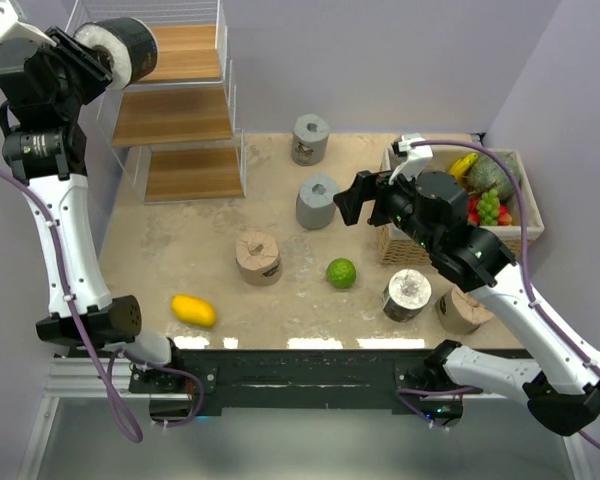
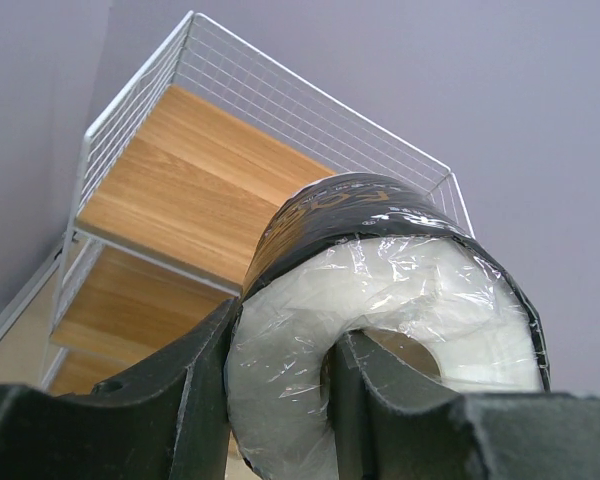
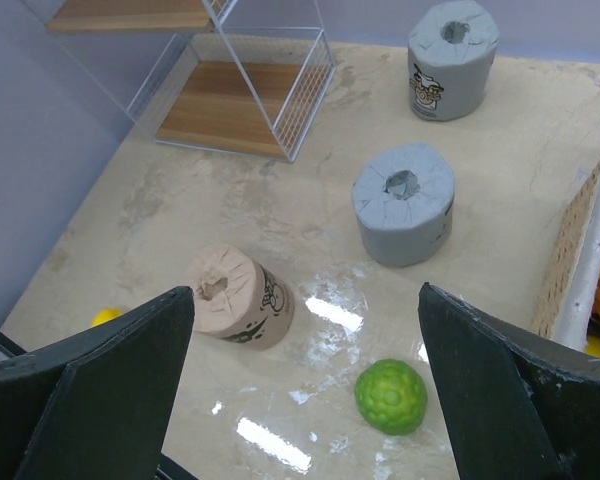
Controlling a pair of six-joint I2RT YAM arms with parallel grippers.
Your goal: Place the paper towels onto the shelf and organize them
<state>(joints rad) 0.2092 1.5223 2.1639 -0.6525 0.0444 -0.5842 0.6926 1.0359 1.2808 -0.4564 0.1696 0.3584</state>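
I will move my left gripper outward and to the right in the top view next, over the shelf's top board.
My left gripper [image 1: 98, 52] is shut on a black-wrapped paper towel roll [image 1: 122, 48], one finger in its centre hole, held high by the shelf's top board [image 1: 185, 50]. In the left wrist view the roll [image 2: 380, 280] fills the jaws [image 2: 280, 345] above the shelf [image 2: 180, 190]. My right gripper [image 1: 348, 200] is open and empty above the table. Under it [image 3: 302, 295] are a tan roll [image 3: 240, 297] and two grey rolls [image 3: 404, 203] [image 3: 450, 45]. Another black roll [image 1: 407, 294] and a tan roll [image 1: 462, 310] stand by the right arm.
A green fruit [image 1: 341, 272] lies mid-table and a yellow fruit [image 1: 193, 310] near the front left. A wicker basket [image 1: 525, 215] with fruit stands at the right. The shelf's middle [image 1: 175, 115] and bottom [image 1: 195, 172] boards hold nothing.
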